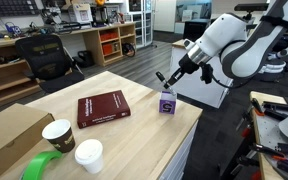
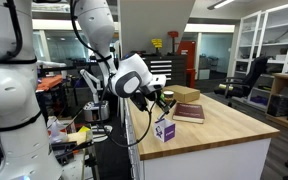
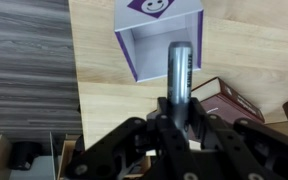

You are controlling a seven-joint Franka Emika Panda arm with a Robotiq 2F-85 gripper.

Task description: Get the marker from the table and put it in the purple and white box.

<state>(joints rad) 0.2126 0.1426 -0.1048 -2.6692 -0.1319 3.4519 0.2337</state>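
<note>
My gripper is holding the marker (image 3: 180,68) with the marker's tip already pointing into the opening, so it needs to go down a little toward the open top of the purple box (image 3: 152,55) and let go there.
My gripper (image 3: 177,112) is shut on the marker (image 3: 180,68), a slim silver-grey pen that sticks out from between the fingers. In the wrist view its tip points at the open purple and white box (image 3: 156,38) just below. In both exterior views the gripper (image 1: 167,79) (image 2: 159,101) hangs right above the small purple box (image 1: 168,104) (image 2: 164,130), which stands near the edge of the light-wood table (image 1: 134,135) (image 2: 209,130). The marker itself can be made out in the exterior views.
A red book (image 1: 102,108) (image 2: 189,112) (image 3: 229,100) lies near the box. Two paper cups (image 1: 58,134) (image 1: 88,154), a green tape roll (image 1: 42,166) and a brown cardboard box (image 1: 9,135) stand at one table end. The floor lies beyond the table edge (image 3: 24,60).
</note>
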